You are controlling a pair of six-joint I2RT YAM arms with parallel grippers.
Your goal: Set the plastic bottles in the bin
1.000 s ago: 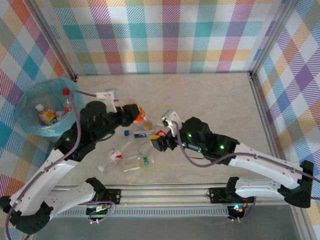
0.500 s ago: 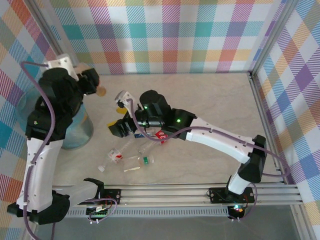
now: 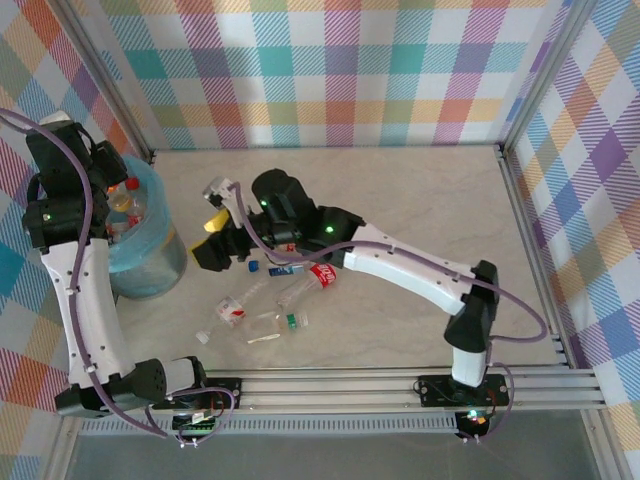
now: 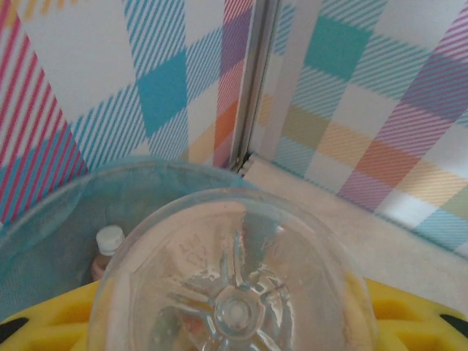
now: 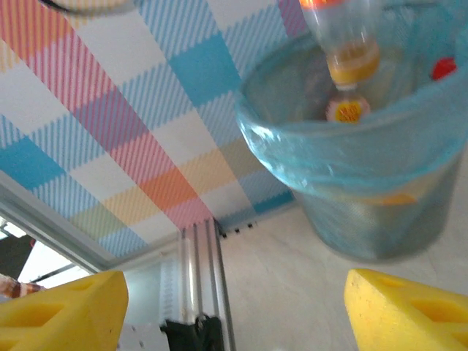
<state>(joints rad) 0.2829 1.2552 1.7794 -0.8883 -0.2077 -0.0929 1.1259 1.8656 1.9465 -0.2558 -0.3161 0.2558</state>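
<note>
I will tilt my left gripper downward and lower it toward the bin's opening (image 3: 124, 208) (image 4: 157, 196) below it, to release the bottle among those already inside.
My left gripper (image 3: 110, 182) hangs over the bin (image 3: 160, 262), a round grey bin with a teal bag. It is shut on a clear plastic bottle (image 4: 234, 285), whose ribbed base faces the left wrist camera between the yellow fingers (image 4: 409, 307). The same bottle (image 5: 342, 44) dangles above the bin's rim (image 5: 292, 157) in the right wrist view. Other bottles lie inside, one red-capped (image 3: 130, 184) and one white-capped (image 4: 110, 238). My right gripper (image 3: 213, 240) is high over the table just right of the bin, open and holding nothing, yellow fingers (image 5: 62, 311) wide apart. Several bottles lie on the table, among them a blue-labelled one (image 3: 292, 268).
Two clear bottles with red labels (image 3: 232, 309) and a green-capped one (image 3: 287, 320) lie near the front. Checked walls with metal corner posts (image 5: 197, 278) close in the back and sides. A rail (image 3: 330, 388) runs along the front edge.
My left arm swung up and left from the table's middle to above the bin, carrying the bottle. My right arm reached left from the bottle pile towards the bin, its jaws narrowing slightly.
</note>
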